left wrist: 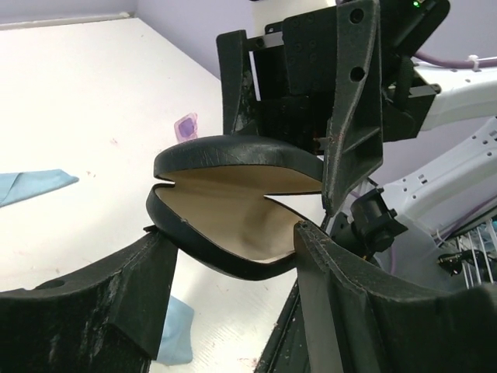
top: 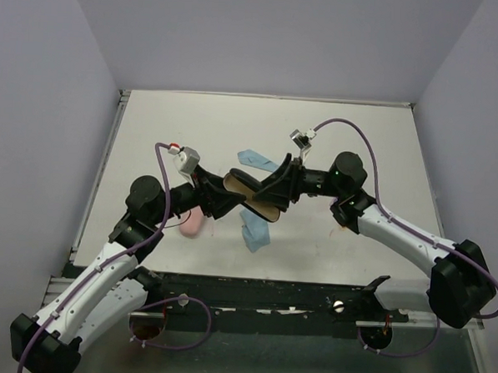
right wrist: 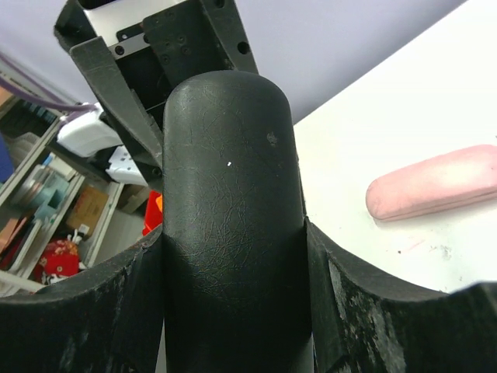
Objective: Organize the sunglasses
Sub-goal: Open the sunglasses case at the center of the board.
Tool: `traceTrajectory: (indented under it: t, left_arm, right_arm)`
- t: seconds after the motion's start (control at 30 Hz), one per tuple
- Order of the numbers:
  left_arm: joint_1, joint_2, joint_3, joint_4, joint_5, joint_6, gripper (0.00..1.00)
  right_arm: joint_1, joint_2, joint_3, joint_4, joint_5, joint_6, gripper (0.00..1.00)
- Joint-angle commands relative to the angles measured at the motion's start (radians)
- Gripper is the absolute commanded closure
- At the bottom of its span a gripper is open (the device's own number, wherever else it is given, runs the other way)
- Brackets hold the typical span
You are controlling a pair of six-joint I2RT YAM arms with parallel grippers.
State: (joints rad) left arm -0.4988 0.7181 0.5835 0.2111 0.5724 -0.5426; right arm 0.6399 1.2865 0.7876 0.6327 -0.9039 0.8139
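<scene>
The sunglasses lie to the right in the top view, so my right gripper will next move that way and lower the open case onto bare tabletop to release it.
An oblong black case [top: 253, 195] with a tan lining hangs open above the table's middle, held between both arms. My left gripper [top: 223, 200] is shut on its lower shell [left wrist: 233, 264], which sits between my fingers. My right gripper [top: 276, 186] is shut on the upper lid [right wrist: 229, 233]. The case is empty inside. The pale pink-purple sunglasses [left wrist: 186, 126] lie on the table beyond the case, seen only in the left wrist view. A small orange bit [top: 339, 228] shows under the right arm; I cannot tell if it is the orange pair.
A closed pink case [top: 192, 223] lies left of the middle and also shows in the right wrist view [right wrist: 435, 190]. One light blue cloth [top: 255, 159] lies behind the black case and another [top: 253, 230] in front of it. The table's near edge is close.
</scene>
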Motion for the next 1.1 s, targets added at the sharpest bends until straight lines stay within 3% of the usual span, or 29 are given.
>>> traceTrajectory:
  t: [0.0, 0.2, 0.6, 0.67, 0.8, 0.97, 1.07]
  left_arm:
    - [0.019, 0.037, -0.039, -0.145, -0.154, 0.082, 0.77]
    - [0.020, 0.006, -0.037, -0.232, -0.232, 0.102, 0.78]
    - [0.022, 0.021, -0.011, -0.292, -0.292, 0.081, 0.48]
    - [0.022, 0.023, -0.007, -0.280, -0.263, 0.072, 0.37]
    - [0.022, 0.000, -0.005, -0.242, -0.210, 0.046, 0.01]
    - [0.023, -0.035, 0.009, -0.285, -0.307, 0.001, 0.01]
    - [0.022, -0.043, 0.030, -0.363, -0.438, -0.033, 0.01]
  right_arm:
    - [0.024, -0.067, 0.053, -0.030, -0.004, 0.019, 0.99]
    - [0.024, -0.058, 0.070, -0.064, -0.001, 0.008, 0.99]
    - [0.024, -0.030, 0.094, -0.122, 0.019, -0.004, 0.99]
    - [0.024, -0.020, 0.104, -0.169, 0.065, -0.027, 0.99]
    - [0.024, -0.010, 0.117, -0.290, 0.230, -0.065, 0.99]
    - [0.001, 0.005, 0.137, -0.488, 0.514, -0.096, 0.99]
    - [-0.090, 0.025, 0.102, -0.510, 0.553, -0.049, 0.99]
